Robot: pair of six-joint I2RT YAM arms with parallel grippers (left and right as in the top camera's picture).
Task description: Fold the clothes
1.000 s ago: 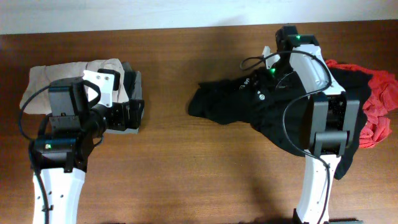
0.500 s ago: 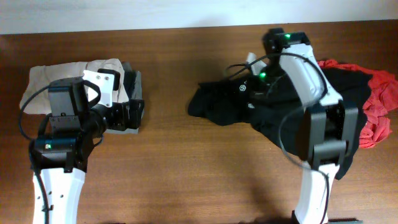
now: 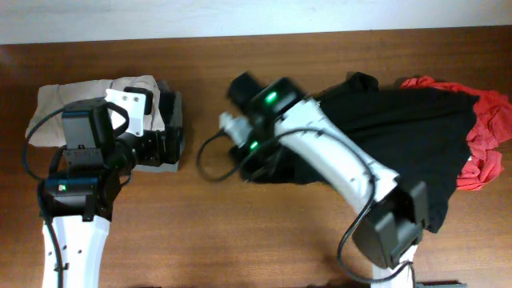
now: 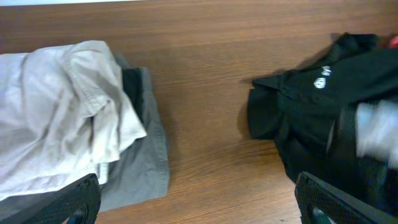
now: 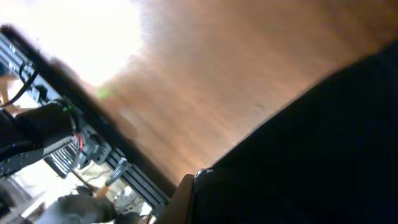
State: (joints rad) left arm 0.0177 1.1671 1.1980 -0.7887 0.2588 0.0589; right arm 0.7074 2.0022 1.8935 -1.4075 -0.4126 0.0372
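My right gripper pulls the black garment's held edge toward the grey garment and back next, then opens.
A black garment (image 3: 400, 136) lies stretched across the right half of the table. My right gripper (image 3: 250, 150) is at its left edge, shut on the cloth, with the fingers hidden under the wrist. Black fabric (image 5: 323, 143) fills the lower right of the blurred right wrist view. The left wrist view shows the same black garment (image 4: 298, 112) at the right. A beige garment (image 3: 72, 100) rests on a folded grey one (image 3: 172, 108) at the left. My left gripper (image 4: 202, 208) hovers open by the grey garment (image 4: 140, 162), holding nothing.
A red garment (image 3: 490, 132) lies bunched at the far right, partly under the black one. Bare wooden table (image 3: 208, 216) separates the two piles. The right arm (image 3: 336, 160) reaches diagonally over the black garment.
My right gripper closed on the black garment and swung left across the table. It pulled the cloth's edge along and stretched the garment out. The left arm stayed still.
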